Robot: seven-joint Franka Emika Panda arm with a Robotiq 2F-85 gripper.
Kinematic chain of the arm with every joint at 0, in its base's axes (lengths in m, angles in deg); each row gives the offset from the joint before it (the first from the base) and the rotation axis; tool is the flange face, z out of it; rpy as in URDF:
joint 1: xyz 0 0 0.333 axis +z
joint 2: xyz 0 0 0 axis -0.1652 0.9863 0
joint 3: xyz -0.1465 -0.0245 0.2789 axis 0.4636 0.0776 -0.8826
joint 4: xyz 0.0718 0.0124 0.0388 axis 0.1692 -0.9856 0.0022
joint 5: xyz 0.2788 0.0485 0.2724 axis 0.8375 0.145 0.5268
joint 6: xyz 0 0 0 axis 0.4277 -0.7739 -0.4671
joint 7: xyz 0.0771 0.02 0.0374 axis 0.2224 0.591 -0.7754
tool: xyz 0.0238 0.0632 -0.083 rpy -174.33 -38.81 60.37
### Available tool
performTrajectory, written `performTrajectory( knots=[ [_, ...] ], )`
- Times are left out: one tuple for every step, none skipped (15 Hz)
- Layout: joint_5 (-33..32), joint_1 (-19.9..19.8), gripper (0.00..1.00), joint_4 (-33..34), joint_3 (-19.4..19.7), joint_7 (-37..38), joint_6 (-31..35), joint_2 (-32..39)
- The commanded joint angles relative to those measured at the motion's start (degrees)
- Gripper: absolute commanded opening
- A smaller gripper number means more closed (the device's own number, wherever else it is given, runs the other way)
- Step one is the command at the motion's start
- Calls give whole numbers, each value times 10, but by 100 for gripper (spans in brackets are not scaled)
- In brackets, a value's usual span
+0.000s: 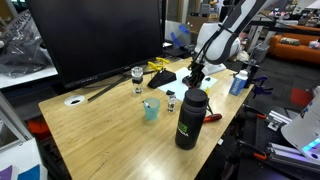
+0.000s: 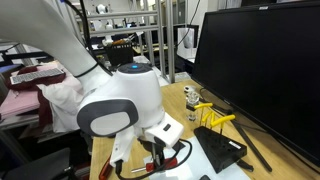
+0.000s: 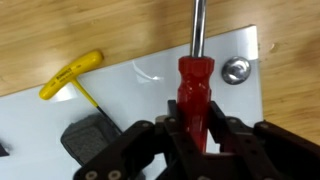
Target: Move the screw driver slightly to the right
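Observation:
My gripper should next move down, easing toward the yellow tool, and release the red handle, because bare white sheet shows between the metal nut and the yellow T-handle tool.
In the wrist view the screw driver [image 3: 196, 85] has a red handle and a thin metal shaft pointing up over a white sheet [image 3: 130, 95] and the wooden table. My gripper [image 3: 195, 135] is shut on the red handle, one black finger on each side. In an exterior view the gripper [image 1: 193, 72] is low over the table's far end, by the white sheet. In an exterior view the arm's white wrist hides most of the gripper [image 2: 157, 157]. I cannot tell whether the tool is lifted off the surface.
A yellow T-handle tool [image 3: 72, 75], a metal nut [image 3: 236, 70] and a dark grey pad [image 3: 90, 135] lie near the gripper. A teal cup [image 1: 151, 109], a black bottle [image 1: 190, 118], a small red item [image 1: 213, 117], a glass jar [image 1: 137, 78] and a monitor [image 1: 100, 40] stand on the table.

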Motion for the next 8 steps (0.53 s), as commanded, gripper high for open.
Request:
performTrajectory(
  knots=[
    [-25, 30, 8, -3, 47, 70, 28, 29],
    [-21, 32, 8, -2, 52, 77, 32, 39],
    [-14, 32, 8, 1, 54, 82, 33, 50],
    [-9, 34, 8, 3, 55, 86, 33, 58],
    [-3, 32, 8, 6, 52, 88, 32, 65],
    [-1, 34, 8, 9, 52, 91, 32, 69],
    [3, 33, 8, 11, 48, 92, 29, 68],
    [4, 35, 8, 13, 49, 95, 28, 69]
  ],
)
